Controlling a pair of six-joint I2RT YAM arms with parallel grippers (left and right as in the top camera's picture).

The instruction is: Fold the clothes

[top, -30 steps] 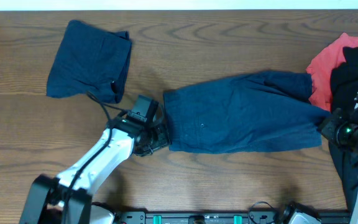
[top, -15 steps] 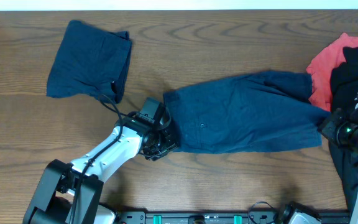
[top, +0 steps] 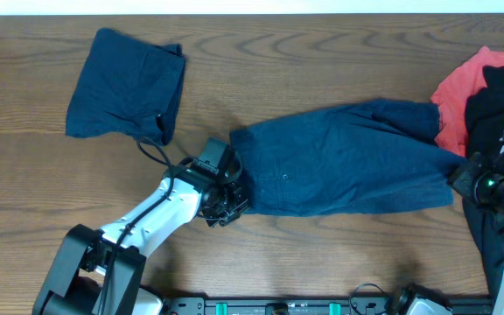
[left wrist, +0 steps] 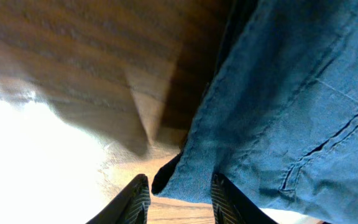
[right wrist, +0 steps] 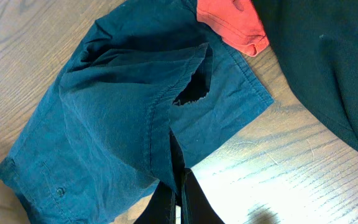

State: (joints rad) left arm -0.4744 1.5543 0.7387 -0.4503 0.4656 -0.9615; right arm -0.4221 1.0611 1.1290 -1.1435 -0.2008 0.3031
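I need to lift my right gripper next, move the fold outward and let go of it toward the bare wood behind the shorts. That wood is clear and outward of my gripper.
The navy shorts (top: 339, 157) lie folded over and rumpled across the table's middle, waistband to the left. My left gripper (top: 230, 206) is at the waistband's lower left corner. In the left wrist view it (left wrist: 179, 186) is open, with the corner of the shorts (left wrist: 278, 106) between its fingers. My right gripper (top: 460, 175) is at the leg end on the right. In the right wrist view it (right wrist: 178, 180) is shut on a fold of the shorts (right wrist: 104, 124). A second navy piece (top: 125, 83) lies folded at the back left.
A coral-red garment (top: 453, 101) and a black one (top: 497, 105) are heaped at the right edge, touching the shorts' leg; both show in the right wrist view (right wrist: 232, 22) (right wrist: 328, 56). The wooden table (top: 322, 52) is bare behind the shorts.
My left gripper has moved right and slightly forward onto the shorts' waistband corner. The right arm and the garments have not moved.
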